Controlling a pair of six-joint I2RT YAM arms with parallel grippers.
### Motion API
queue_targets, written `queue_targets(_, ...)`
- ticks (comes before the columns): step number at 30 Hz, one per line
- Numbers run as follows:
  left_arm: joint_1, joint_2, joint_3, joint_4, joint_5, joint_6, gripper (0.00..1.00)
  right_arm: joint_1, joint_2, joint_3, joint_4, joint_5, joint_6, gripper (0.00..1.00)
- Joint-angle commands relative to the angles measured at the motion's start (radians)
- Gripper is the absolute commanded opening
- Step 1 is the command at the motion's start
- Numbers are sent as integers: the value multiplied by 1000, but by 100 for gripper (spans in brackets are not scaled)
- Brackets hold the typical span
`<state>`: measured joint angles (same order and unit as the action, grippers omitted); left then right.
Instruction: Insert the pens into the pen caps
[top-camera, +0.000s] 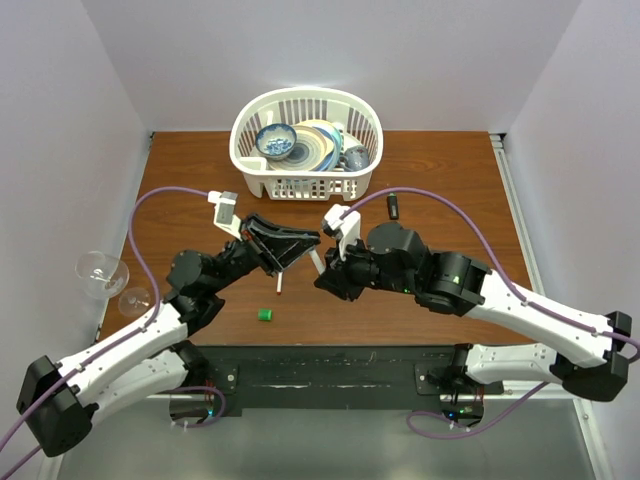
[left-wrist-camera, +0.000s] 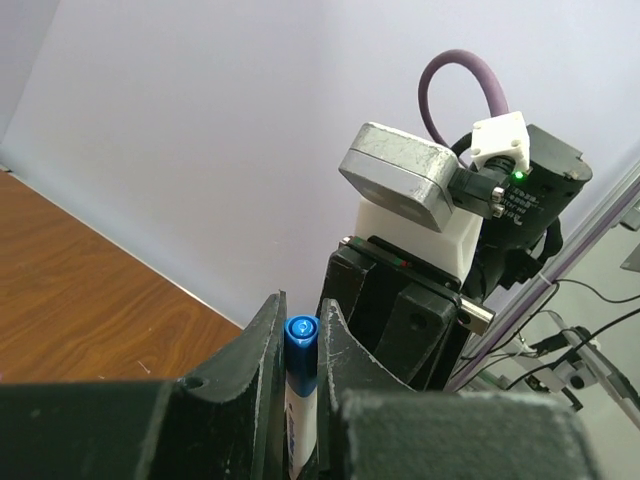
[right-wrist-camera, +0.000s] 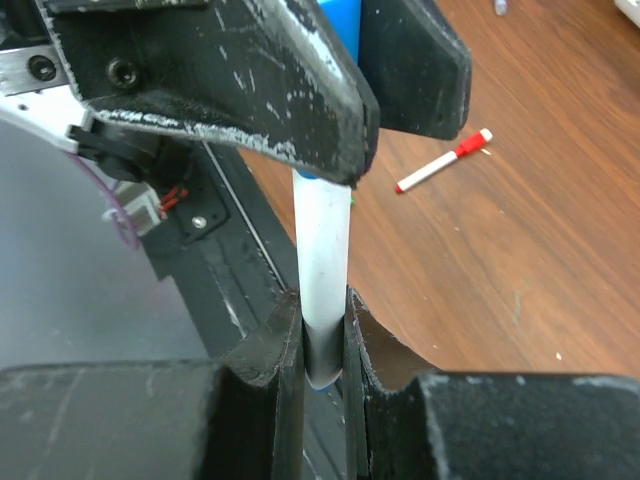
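Note:
The left gripper moves down next, tilting toward the table, to bare wood (top-camera: 305, 287) beside the red-capped pen. It then releases the white pen, its blue cap already on.
My left gripper (left-wrist-camera: 300, 322) is shut on a blue cap (left-wrist-camera: 301, 338) that sits on the end of a white pen barrel. My right gripper (right-wrist-camera: 322, 318) is shut on the other end of that same white barrel (right-wrist-camera: 323, 240), which runs up into the left gripper's black fingers (right-wrist-camera: 250, 90). The two grippers meet above the table's middle, left (top-camera: 303, 243) and right (top-camera: 322, 268). A white pen with a red cap on it (right-wrist-camera: 445, 160) lies on the wood below (top-camera: 278, 285). A stubby green cap (top-camera: 265, 314) lies near the front. A black marker (top-camera: 393, 206) lies behind the right arm.
A white basket (top-camera: 300, 186) with bowls and plates stands at the back middle. One clear stemmed glass stands on the table at its left edge. A black base plate (top-camera: 330, 365) runs along the near edge.

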<state>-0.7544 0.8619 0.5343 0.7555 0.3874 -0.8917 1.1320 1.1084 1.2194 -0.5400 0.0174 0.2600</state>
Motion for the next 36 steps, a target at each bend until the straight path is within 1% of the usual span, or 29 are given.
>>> queue_targets(1,-63,51,-112,-159,287,8,0,-37,2,169,397,151,-53,0)
queue_targets(4,-63,94,-168,63,341,-70,0,-73,27,189,422,113,-58,0)
queue_targets(5,-65,115,-171,83,353,-81,0,-107,39,195,425,101,-50,0)
queue_targets(7,-65,129,-175,138,367,-95,0,-156,41,195,452,8,-9,0)
queue_targets(8,-65,138,-177,159,372,-108,0,-203,42,192,468,-26,13,0)
queue_targets(9,-66,140,-186,178,378,-118,0,-221,41,190,492,-92,39,0)
queue_targets(11,-65,156,-197,270,396,-162,0,-251,44,178,521,-148,56,0)
queue_targets(14,-68,190,-203,282,410,-167,0,-253,56,189,509,-162,61,0)
queue_targets(17,-77,198,-224,284,395,-167,0,-255,59,186,517,-149,62,0)
queue_targets(20,-83,186,-209,222,367,-147,0,-256,77,206,505,-171,58,0)
queue_targets(21,-83,186,-171,190,367,-136,0,-259,83,207,491,-169,59,0)
queue_targets(22,-85,181,-148,109,366,-122,0,-258,82,198,489,-169,62,0)
queue_targets(23,-86,172,-102,64,367,-78,0,-259,79,181,494,-163,67,0)
queue_targets(24,-86,160,-82,7,334,-50,0,-258,68,140,505,-152,74,0)
queue_targets(25,-86,145,-67,-95,306,-27,0,-259,53,123,503,-143,81,0)
queue_targets(26,-86,120,-54,-120,285,3,0,-258,44,106,503,-137,88,0)
queue_targets(28,-79,97,-37,-169,224,11,0,-258,24,56,514,-129,96,0)
queue_targets(31,-56,89,-4,-220,163,42,0,-258,-31,-4,503,-111,114,0)
queue_targets(34,-14,104,61,-290,133,65,0,-258,-90,-66,457,-83,133,6)
queue_targets(36,19,129,136,-352,101,105,0,-258,-137,-130,425,-77,140,13)
